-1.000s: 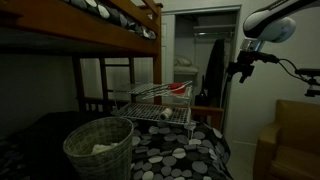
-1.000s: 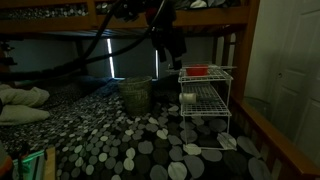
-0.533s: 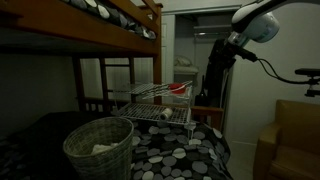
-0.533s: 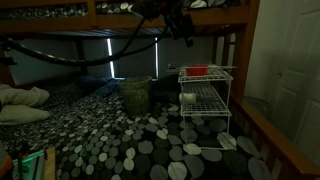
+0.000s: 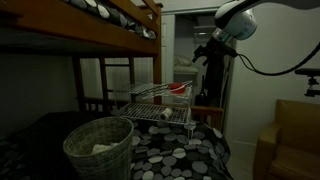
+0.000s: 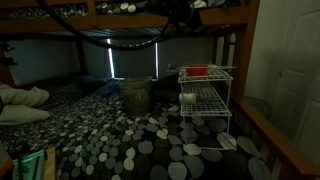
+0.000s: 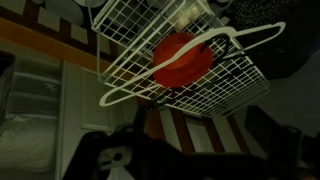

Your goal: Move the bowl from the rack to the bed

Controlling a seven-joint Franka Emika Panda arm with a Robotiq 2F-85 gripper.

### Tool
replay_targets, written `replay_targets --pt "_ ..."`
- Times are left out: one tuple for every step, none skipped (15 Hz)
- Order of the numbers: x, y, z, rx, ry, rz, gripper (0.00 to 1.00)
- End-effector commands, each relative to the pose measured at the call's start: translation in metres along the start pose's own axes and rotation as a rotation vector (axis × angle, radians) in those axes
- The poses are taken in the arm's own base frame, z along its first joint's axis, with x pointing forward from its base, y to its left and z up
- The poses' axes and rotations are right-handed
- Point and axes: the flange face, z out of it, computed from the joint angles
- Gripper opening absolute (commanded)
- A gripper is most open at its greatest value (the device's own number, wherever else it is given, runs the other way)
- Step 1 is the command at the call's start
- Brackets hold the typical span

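The bowl's rim is clear toward my fingers, though the white hanger [image 7: 250, 38] crosses the bowl, so my gripper should next reach outward and down onto that rim.
The small red bowl [image 5: 178, 88] sits on the top tier of the white wire rack [image 5: 150, 103], which stands on the bed's black cover with round spots [image 5: 185, 150]. It shows in both exterior views: bowl [image 6: 198, 71], rack [image 6: 207, 105], bed [image 6: 110, 150]. My gripper [image 5: 203, 52] hangs high, above and beyond the rack, apart from it. In the wrist view the bowl [image 7: 182, 60] lies on the rack's mesh [image 7: 225, 85] under a white wire hanger [image 7: 250, 38]. The dark jaws [image 7: 190, 145] look spread and empty.
A large woven grey basket [image 5: 100, 148] stands on the bed near the rack, also seen in an exterior view [image 6: 135, 95]. The upper bunk [image 5: 110, 25] and wooden ladder frame [image 5: 118, 80] are close overhead. A white object [image 6: 210, 152] lies on the cover.
The arm has swung up and across toward the rack. The gripper has risen a little. The bowl and rack have not moved.
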Motion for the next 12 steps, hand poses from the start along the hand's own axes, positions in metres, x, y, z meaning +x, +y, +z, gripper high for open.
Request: replay_targets --pt "0.0 0.001 -0.002 -0.001 0.001 0.001 1.0" --pt "0.0 0.001 -0.002 -0.002 0.003 0.002 1.0" --pt "0.0 0.001 -0.003 -0.002 0.003 0.002 1.0" --pt "0.004 -0.015 0.024 0.039 -0.033 -0.015 1.0" --pt "0.006 -0.021 0.04 0.038 -0.053 -0.024 1.0" --pt "0.009 -0.03 0.067 0.018 -0.081 -0.042 1.0" --pt "0.015 -0.039 0.085 0.03 -0.107 -0.056 1.0" --pt "0.017 -0.046 0.11 0.01 -0.128 -0.079 1.0" --pt "0.022 -0.052 0.131 -0.011 -0.151 -0.104 1.0" --pt "0.025 -0.057 0.151 -0.039 -0.168 -0.131 1.0" --pt "0.031 -0.061 0.17 -0.056 -0.184 -0.15 1.0" --pt "0.037 -0.069 0.187 -0.073 -0.181 -0.178 1.0"
